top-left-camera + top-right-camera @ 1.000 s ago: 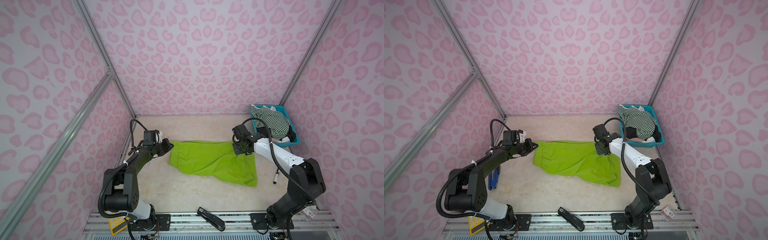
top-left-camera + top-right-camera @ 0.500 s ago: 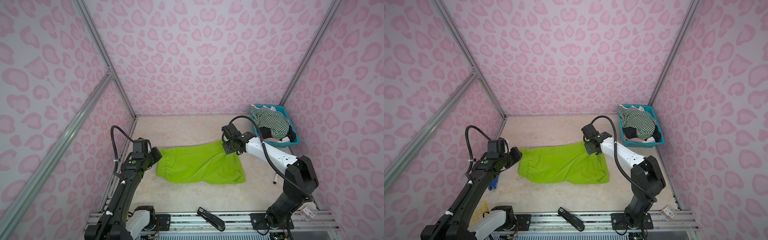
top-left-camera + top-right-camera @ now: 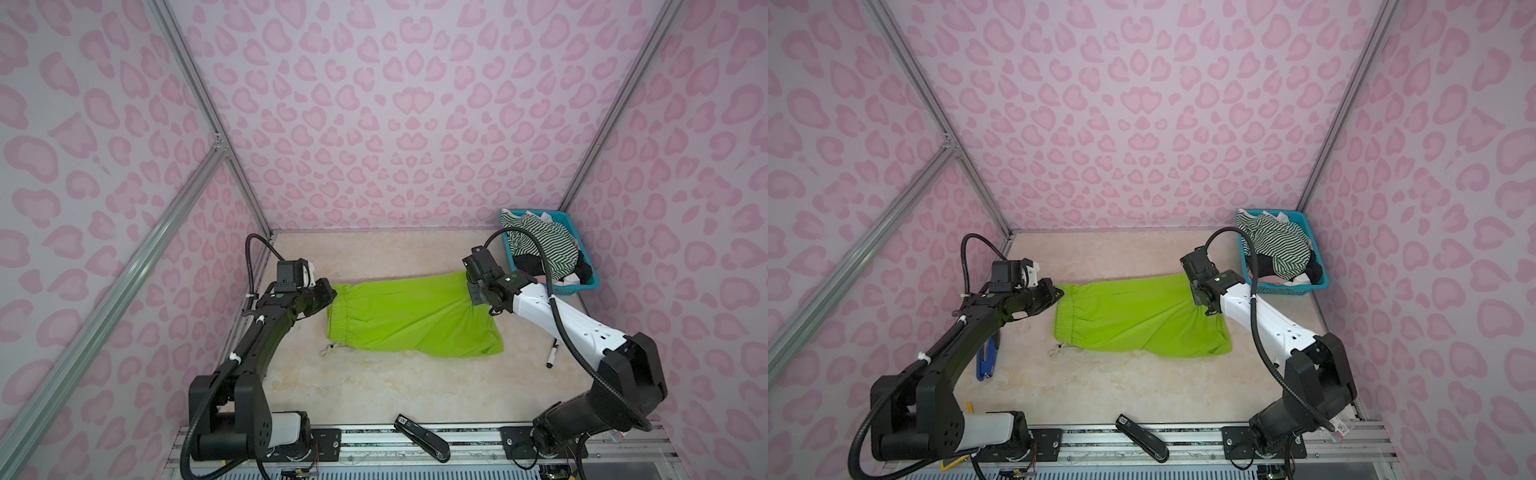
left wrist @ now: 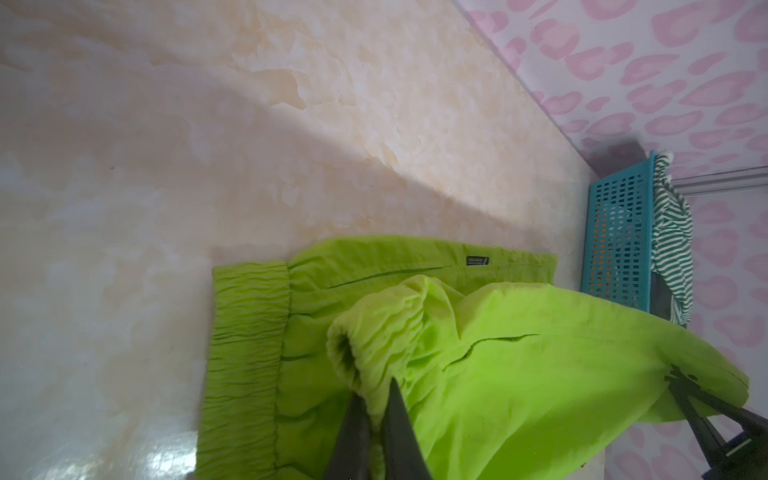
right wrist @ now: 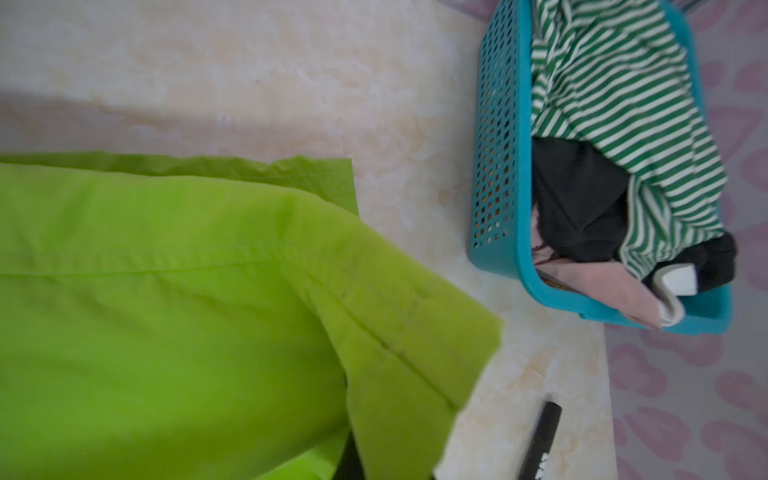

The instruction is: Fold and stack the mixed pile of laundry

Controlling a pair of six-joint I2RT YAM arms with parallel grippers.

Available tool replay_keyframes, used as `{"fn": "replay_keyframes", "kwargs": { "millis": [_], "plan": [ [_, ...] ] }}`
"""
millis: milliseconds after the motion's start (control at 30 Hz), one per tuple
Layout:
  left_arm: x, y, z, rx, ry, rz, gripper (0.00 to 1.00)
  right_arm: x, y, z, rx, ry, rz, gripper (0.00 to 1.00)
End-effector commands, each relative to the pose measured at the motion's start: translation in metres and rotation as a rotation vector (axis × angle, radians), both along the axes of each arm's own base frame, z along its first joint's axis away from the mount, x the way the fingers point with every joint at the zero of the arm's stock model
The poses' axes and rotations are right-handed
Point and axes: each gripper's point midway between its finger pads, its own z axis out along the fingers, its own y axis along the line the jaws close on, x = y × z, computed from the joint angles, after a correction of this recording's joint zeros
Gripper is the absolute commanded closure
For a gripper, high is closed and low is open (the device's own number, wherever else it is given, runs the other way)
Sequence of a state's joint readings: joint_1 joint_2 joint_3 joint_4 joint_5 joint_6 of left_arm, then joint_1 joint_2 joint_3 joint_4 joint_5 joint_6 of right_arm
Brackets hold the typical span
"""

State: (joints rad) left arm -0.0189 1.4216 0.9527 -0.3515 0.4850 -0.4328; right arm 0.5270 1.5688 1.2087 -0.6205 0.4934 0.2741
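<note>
I should bring my left gripper down onto the flat lower waistband layer and let go of the bunched fold there, as the held layer still hangs above it.
The lime-green shorts lie spread on the table in both top views, waistband to the left. My left gripper is shut on a bunched fold of the waistband, its fingertips pinching cloth. My right gripper is shut on the shorts' far right leg hem; in the right wrist view the cloth hides all but one dark finger. The rest of the laundry pile fills the teal basket: a striped top, black and pink garments.
A black marker lies right of the shorts. A black stapler-like tool rests on the front rail. A blue tool lies by the left wall. The white drawstring trails off the waistband.
Both grippers, still shut on the shorts, carried them left and toward the front, then back a little right. The left arm drew back, then stretched out again.
</note>
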Motion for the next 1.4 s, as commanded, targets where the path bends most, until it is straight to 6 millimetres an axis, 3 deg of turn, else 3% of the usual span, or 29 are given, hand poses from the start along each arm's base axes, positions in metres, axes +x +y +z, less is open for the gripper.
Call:
{"fn": "replay_keyframes", "kwargs": {
  "millis": [0, 67, 167, 367, 400, 467, 733, 900, 1100, 1267, 1367],
  "plan": [
    [0.020, -0.001, -0.019, -0.001, 0.031, -0.004, 0.97, 0.007, 0.007, -0.037, 0.075, 0.121, -0.004, 1.00],
    [0.019, 0.003, -0.033, 0.006, 0.070, 0.031, 0.97, 0.012, 0.011, -0.061, 0.051, 0.191, 0.022, 1.00],
    [0.013, 0.010, -0.043, 0.032, 0.087, 0.066, 0.97, 0.017, 0.015, -0.081, 0.032, 0.240, 0.041, 1.00],
    [0.018, 0.004, -0.072, 0.037, 0.145, -0.007, 0.63, 0.025, -0.001, -0.097, 0.032, 0.285, -0.036, 0.97],
    [0.021, 0.003, -0.077, 0.035, 0.147, -0.009, 0.55, 0.026, -0.005, -0.096, 0.029, 0.290, -0.051, 0.95],
    [0.027, 0.004, -0.083, 0.036, 0.151, -0.004, 0.47, 0.028, -0.012, -0.093, 0.017, 0.281, -0.068, 0.91],
    [0.026, 0.015, -0.065, 0.073, 0.113, 0.055, 0.34, 0.029, -0.021, -0.071, 0.005, 0.236, -0.029, 0.53],
    [0.012, 0.013, -0.065, 0.066, 0.133, 0.033, 0.31, 0.011, -0.013, -0.066, 0.117, 0.285, 0.036, 0.44],
    [-0.003, 0.009, -0.075, 0.031, 0.151, 0.026, 0.30, -0.019, -0.001, -0.092, 0.330, 0.374, 0.072, 0.43],
    [-0.004, 0.001, -0.087, -0.022, 0.158, 0.009, 0.29, -0.019, 0.004, -0.116, 0.398, 0.395, 0.065, 0.43],
    [0.003, 0.001, -0.098, -0.027, 0.176, 0.018, 0.34, -0.014, 0.000, -0.125, 0.384, 0.401, 0.043, 0.49]
  ]
}}
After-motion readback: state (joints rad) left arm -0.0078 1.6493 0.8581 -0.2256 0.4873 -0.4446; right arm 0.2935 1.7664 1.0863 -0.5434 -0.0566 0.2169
